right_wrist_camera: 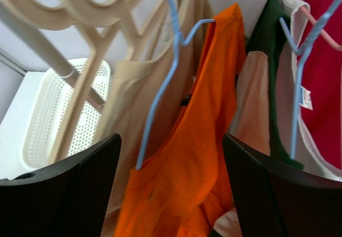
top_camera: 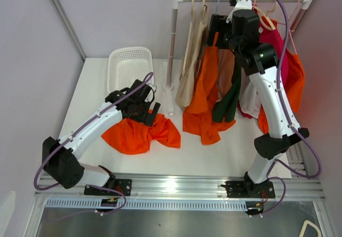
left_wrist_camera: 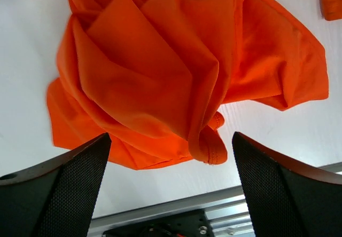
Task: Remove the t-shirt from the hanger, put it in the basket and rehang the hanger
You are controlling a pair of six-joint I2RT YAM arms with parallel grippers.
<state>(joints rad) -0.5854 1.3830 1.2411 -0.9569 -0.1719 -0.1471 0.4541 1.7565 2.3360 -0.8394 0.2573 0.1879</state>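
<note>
The raised fold of the crumpled orange t-shirt runs toward the gap between the left gripper's open fingers, so the robot will next bring the left gripper down onto the t-shirt and close on its raised fold (top_camera: 146, 140) (left_wrist_camera: 201, 129).
An orange t-shirt (top_camera: 206, 90) hangs from the rack on a light blue wire hanger (right_wrist_camera: 163, 82). In the right wrist view one arm of that hanger runs into the neck opening of the orange t-shirt (right_wrist_camera: 200, 151). My right gripper (right_wrist_camera: 171, 194) is up at the rail (top_camera: 218, 31) and stands open, with the shirt's shoulder between its fingers but apart from them. A second orange t-shirt (top_camera: 140, 133) lies crumpled on the table. My left gripper (top_camera: 143, 113) hovers over this crumpled shirt (left_wrist_camera: 160, 71). That left gripper (left_wrist_camera: 171, 189) is wide open and empty.
A white perforated basket (top_camera: 130, 66) sits at the back left. The rack's white post (top_camera: 172, 55) stands on the table. Beige garments on beige hangers (right_wrist_camera: 91, 45), a dark green one (top_camera: 228, 95) and a pink-red one (right_wrist_camera: 320, 77) hang beside the orange shirt. An aluminium rail (top_camera: 176, 186) lines the near edge.
</note>
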